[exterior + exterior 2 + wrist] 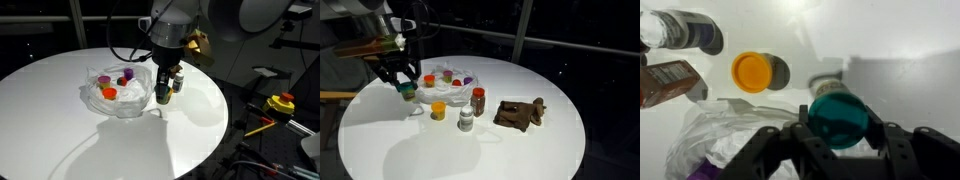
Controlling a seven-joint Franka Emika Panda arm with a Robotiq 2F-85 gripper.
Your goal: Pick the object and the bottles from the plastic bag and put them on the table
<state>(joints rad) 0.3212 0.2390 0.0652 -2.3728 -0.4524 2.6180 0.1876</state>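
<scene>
My gripper will next bring the teal-capped bottle down to the bare tabletop [167,114] beside the yellow-capped bottle and release it there, because that spot is apart from the bag [122,98].
My gripper [845,128] is shut on a teal-capped bottle [843,117], one finger on each side of the cap. In both exterior views the gripper [404,86] [164,86] hangs low over the white table [520,150], just beside the plastic bag [448,76] [122,98]. The bottle does not touch the tabletop. Purple, red and orange caps [109,92] show inside the bag. The dark brown object [520,114] lies on the table, apart from the bag. A yellow-capped bottle [438,110] [758,72] stands on the table near the gripper.
A pale-capped bottle [466,120] and a brown bottle with a red cap [478,100] stand between the bag and the brown object. A yellow and red device [281,103] sits off the table's edge. The surroundings are dark.
</scene>
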